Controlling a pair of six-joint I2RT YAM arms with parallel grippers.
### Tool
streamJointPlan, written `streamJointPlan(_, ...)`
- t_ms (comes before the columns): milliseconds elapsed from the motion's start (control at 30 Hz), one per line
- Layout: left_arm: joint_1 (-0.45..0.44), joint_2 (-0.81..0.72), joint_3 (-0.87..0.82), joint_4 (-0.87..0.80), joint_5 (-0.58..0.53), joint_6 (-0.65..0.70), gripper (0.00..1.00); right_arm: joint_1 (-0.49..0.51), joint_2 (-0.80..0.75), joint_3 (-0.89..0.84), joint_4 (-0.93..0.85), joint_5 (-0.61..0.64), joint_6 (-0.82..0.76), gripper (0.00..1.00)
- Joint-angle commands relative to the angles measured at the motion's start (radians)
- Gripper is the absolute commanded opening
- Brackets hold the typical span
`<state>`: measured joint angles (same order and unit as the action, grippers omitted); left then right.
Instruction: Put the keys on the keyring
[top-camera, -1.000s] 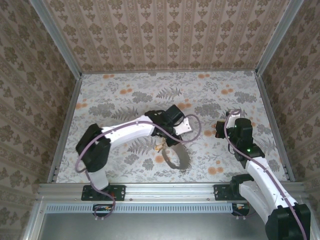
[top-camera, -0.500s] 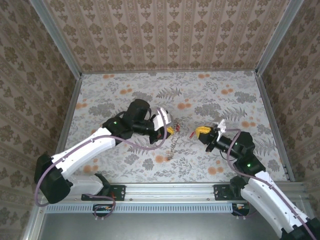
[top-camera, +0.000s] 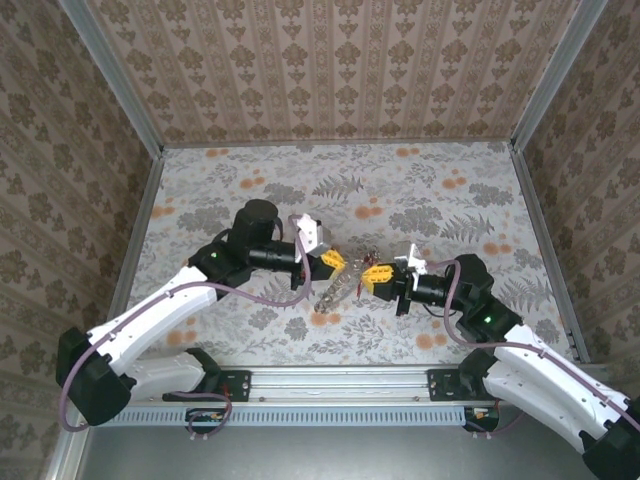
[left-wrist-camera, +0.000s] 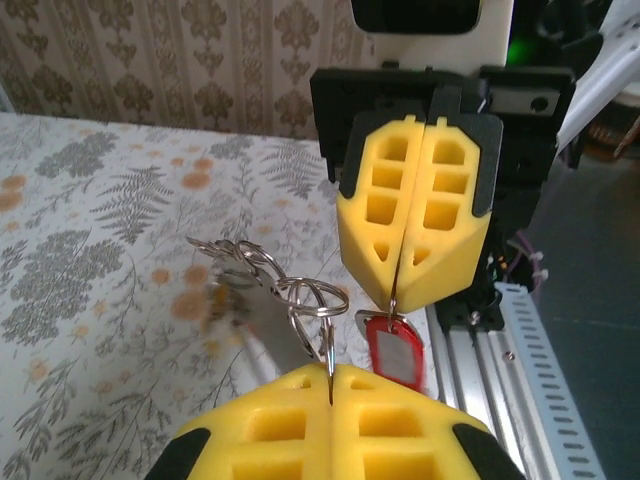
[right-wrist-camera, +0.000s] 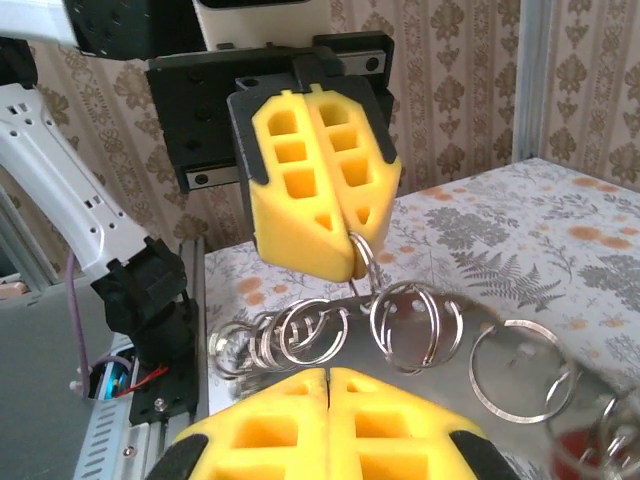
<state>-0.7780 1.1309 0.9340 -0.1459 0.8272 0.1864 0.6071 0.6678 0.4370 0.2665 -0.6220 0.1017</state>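
Note:
The spot on the tabletop (top-camera: 363, 304) beside the keyring's grey band is clear. Next I need to tilt my right gripper downward, lower the key with the red tag there and release the key's wire loop.
Mid-table, my left gripper (top-camera: 333, 262) and right gripper (top-camera: 377, 278) meet almost tip to tip above the surface. In the left wrist view my left gripper (left-wrist-camera: 330, 372) is shut on a silver split ring (left-wrist-camera: 318, 300) in the middle of a row of rings. The grey band of the keyring (left-wrist-camera: 268, 325) hangs from that row of rings. Facing it, my right gripper (left-wrist-camera: 397, 296) is shut on the thin wire loop of the red key (left-wrist-camera: 393, 347) tag, which dangles below its pads. In the right wrist view the row of rings (right-wrist-camera: 300, 335) and the band (right-wrist-camera: 455, 350) stretch in front of my right gripper (right-wrist-camera: 330, 376).
The floral table (top-camera: 450, 190) is boxed in by patterned walls at the back and both sides. A metal rail (top-camera: 330, 382) runs along the near edge. The band and rings (top-camera: 333, 292) hang just above the table between the grippers.
The band lay on the table under my left arm a second ago. Now it hangs lifted from my left gripper. My right gripper has swung in from the right and closed the gap.

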Motion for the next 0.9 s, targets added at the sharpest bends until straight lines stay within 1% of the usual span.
streamJointPlan(0, 0.026, -0.041, -0.023, 0.173, 0.143, -0.106, 0.00, 0.013, -0.011, 0.044, 0.034, -0.017, -0.023, 0.00)
streamJointPlan(133, 0.043, -0.052, -0.042, 0.249, 0.190, -0.163, 0.00, 0.016, -0.001, 0.061, 0.031, -0.003, -0.023, 0.00)
streamJointPlan(267, 0.051, -0.061, -0.051, 0.254, 0.184, -0.171, 0.00, 0.016, -0.010, 0.052, -0.005, 0.084, -0.022, 0.00)
streamJointPlan(400, 0.058, -0.074, -0.063, 0.259, 0.166, -0.172, 0.00, 0.016, 0.008, 0.037, -0.026, 0.136, 0.018, 0.00)
streamJointPlan(600, 0.070, -0.089, -0.077, 0.256, 0.128, -0.166, 0.00, 0.007, 0.105, -0.015, -0.091, 0.344, 0.140, 0.00)
streamJointPlan(767, 0.071, -0.100, -0.088, 0.251, 0.114, -0.161, 0.00, -0.018, 0.220, -0.074, -0.033, 0.354, 0.200, 0.00)
streamJointPlan(867, 0.069, -0.109, -0.091, 0.238, 0.106, -0.152, 0.00, -0.026, 0.297, -0.066, -0.028, 0.333, 0.213, 0.00)
